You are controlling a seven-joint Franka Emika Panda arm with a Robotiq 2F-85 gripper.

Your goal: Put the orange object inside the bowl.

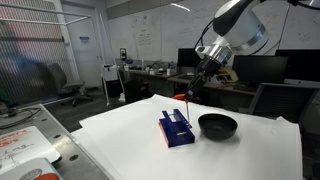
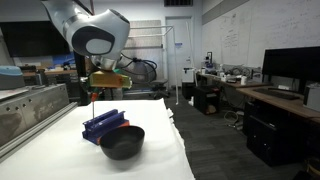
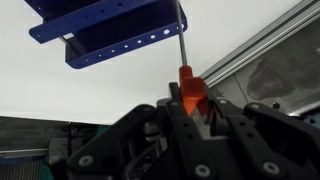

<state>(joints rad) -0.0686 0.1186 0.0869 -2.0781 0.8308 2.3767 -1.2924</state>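
Next, my gripper moves down over the far end of the blue box (image 1: 185,118) and releases the orange object. The object's thin stem already points down at it.
My gripper (image 3: 190,105) is shut on the orange object (image 3: 190,86), a small orange-red handle with a thin metal shaft pointing away from the jaws. In both exterior views the gripper (image 1: 194,88) (image 2: 98,86) holds it in the air above the table, with the orange object (image 1: 182,98) hanging over the far end of the blue box. The round black bowl (image 1: 217,125) (image 2: 121,142) rests on the white table beside the box, apart from the gripper. The bowl does not show in the wrist view.
A flat dark-blue box (image 1: 177,129) (image 2: 104,122) (image 3: 110,30) lies on the white tabletop (image 1: 130,140) next to the bowl. A metal rail and grey bench (image 2: 30,110) run along one table side. Desks, monitors and chairs stand behind.
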